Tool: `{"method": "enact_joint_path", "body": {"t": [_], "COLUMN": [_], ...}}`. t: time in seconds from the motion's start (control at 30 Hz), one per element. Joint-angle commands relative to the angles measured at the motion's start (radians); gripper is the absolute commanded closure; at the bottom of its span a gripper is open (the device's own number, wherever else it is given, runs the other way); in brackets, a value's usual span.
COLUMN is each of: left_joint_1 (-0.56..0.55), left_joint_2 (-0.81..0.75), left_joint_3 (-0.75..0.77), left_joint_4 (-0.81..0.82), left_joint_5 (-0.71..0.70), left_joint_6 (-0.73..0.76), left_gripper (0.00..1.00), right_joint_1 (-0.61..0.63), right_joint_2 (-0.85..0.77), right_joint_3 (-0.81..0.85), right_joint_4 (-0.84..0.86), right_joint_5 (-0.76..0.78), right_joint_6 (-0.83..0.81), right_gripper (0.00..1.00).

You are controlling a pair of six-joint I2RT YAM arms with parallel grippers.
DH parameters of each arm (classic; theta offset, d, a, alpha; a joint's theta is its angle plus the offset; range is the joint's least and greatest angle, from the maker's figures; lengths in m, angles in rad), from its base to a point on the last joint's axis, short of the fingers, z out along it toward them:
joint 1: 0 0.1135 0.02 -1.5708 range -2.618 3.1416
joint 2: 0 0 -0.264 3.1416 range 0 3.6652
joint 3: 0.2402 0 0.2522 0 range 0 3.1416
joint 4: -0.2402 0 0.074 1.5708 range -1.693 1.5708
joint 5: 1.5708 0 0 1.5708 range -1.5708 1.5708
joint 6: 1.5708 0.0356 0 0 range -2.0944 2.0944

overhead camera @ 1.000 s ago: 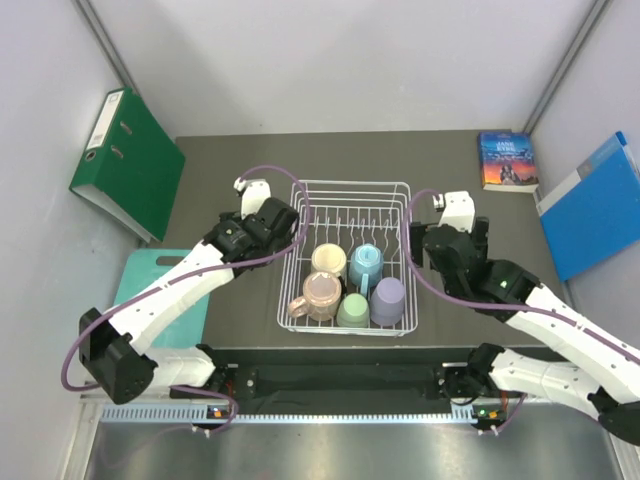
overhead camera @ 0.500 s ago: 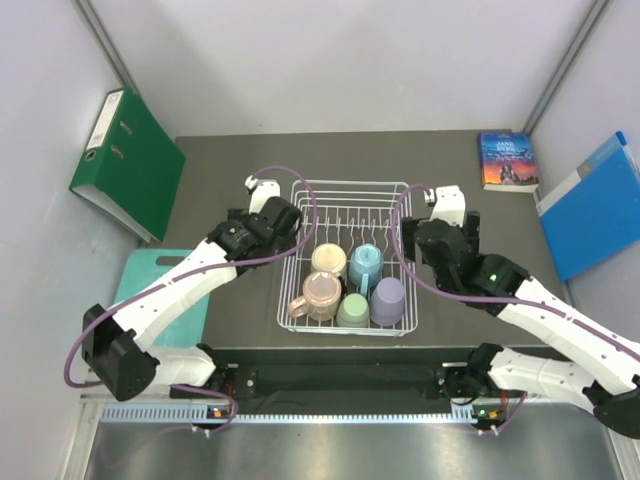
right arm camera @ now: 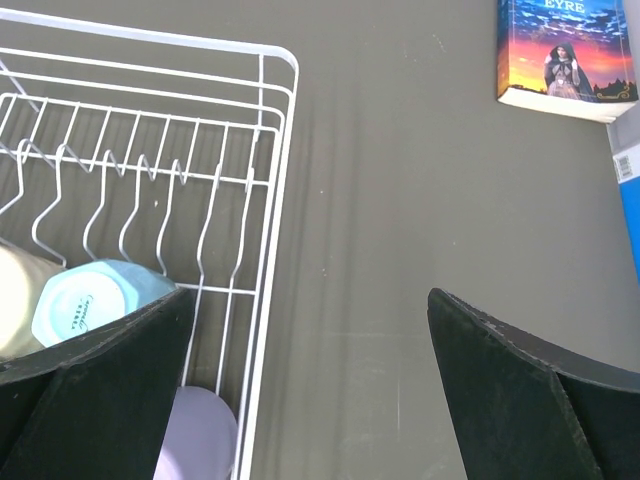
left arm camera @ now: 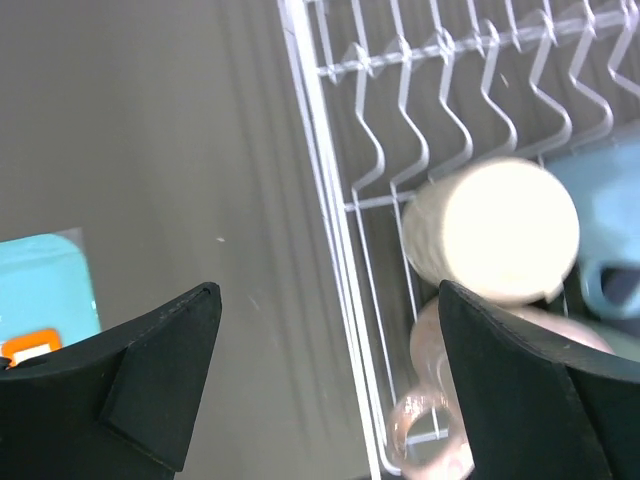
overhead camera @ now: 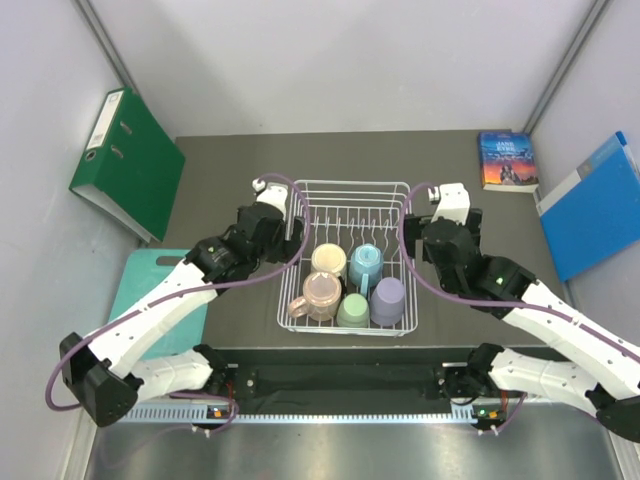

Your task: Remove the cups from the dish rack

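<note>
My left gripper should next move back, turn and go down onto the pink cup's handle [overhead camera: 297, 308] [left arm camera: 400, 432], which is below and back from it, clear of the other cups.
The white wire dish rack [overhead camera: 347, 195] stands mid-table and holds five upturned cups: cream [overhead camera: 328, 259], light blue [overhead camera: 365, 263], pink [overhead camera: 321, 293], sage green [overhead camera: 353, 311] and lavender [overhead camera: 388, 300]. My left gripper [overhead camera: 275, 232] is open and empty above the rack's left rim [left arm camera: 325, 200]. In its wrist view the cream cup [left arm camera: 495, 228] and pink cup [left arm camera: 440, 440] lie by the right finger. My right gripper [overhead camera: 425, 248] is open and empty above the rack's right rim [right arm camera: 265, 300]. The light blue cup [right arm camera: 90, 295] and lavender cup [right arm camera: 200, 435] lie by its left finger.
A green binder [overhead camera: 125, 160] leans at the far left. A teal board [overhead camera: 150, 280] lies left of the rack. A book [overhead camera: 507, 160] lies at the back right, with a blue folder [overhead camera: 595, 205] beside it. The book also shows in the right wrist view [right arm camera: 565, 50].
My left gripper has shifted right, closer to the rack's left rim. My right gripper has shifted slightly left and farther back toward the right rim. The cups have not moved.
</note>
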Motion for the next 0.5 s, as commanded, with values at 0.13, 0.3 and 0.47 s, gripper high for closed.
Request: {"method": "enact_joint_path", "body": {"t": [0.13,0.3,0.47], "left_joint_1": [-0.005,-0.005,-0.005], "left_joint_2": [-0.107,-0.152,-0.190], "left_joint_3": [-0.003,0.058,0.072], "left_joint_4": [-0.056,-0.140,-0.218], "left_joint_5": [0.319,0.369,0.502], "left_joint_6": [0.174,0.269,0.319], "left_gripper": [0.16,0.19,0.28], "right_joint_1": [0.013,0.013,0.013], "right_joint_2": [-0.003,-0.006,-0.009], "right_joint_3": [-0.029,-0.038,-0.049], "right_joint_4": [0.023,0.019,0.012], "right_joint_5": [-0.011,-0.028,-0.039], "right_joint_6": [-0.018,-0.009,-0.001], "right_gripper": [0.00,0.00,0.00]}}
